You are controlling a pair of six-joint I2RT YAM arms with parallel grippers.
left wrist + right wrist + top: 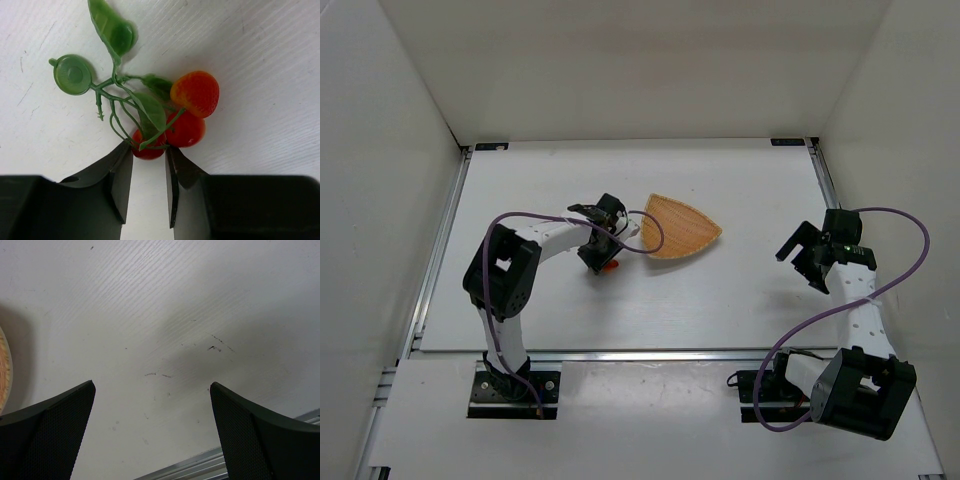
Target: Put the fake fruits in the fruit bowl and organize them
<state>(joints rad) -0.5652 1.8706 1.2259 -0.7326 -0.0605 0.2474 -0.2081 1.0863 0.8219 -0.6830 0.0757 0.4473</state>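
Note:
The fruit bowl's empty middle (679, 229) lies to the right of my left gripper in the top view. Next, my left gripper lifts the cluster of fruits over the bowl's rim and releases it.
The fake fruits (187, 107) are a small cluster of glossy red balls on green stems with leaves, lying on the white table; in the top view they show as a red spot (609, 266) just left of the fruit bowl (680, 230), a shallow tan wicker basket shaped like a rounded triangle. My left gripper (148, 148) is down at the cluster, its two fingertips closed against the nearest red ball; it also shows in the top view (596, 254). My right gripper (799, 266) is wide open and empty at the right, well away from the bowl.
A sliver of the bowl's rim (4, 371) shows at the left edge of the right wrist view. A metal rail (200, 467) runs along the table edge near the right gripper. White walls enclose the table on three sides.

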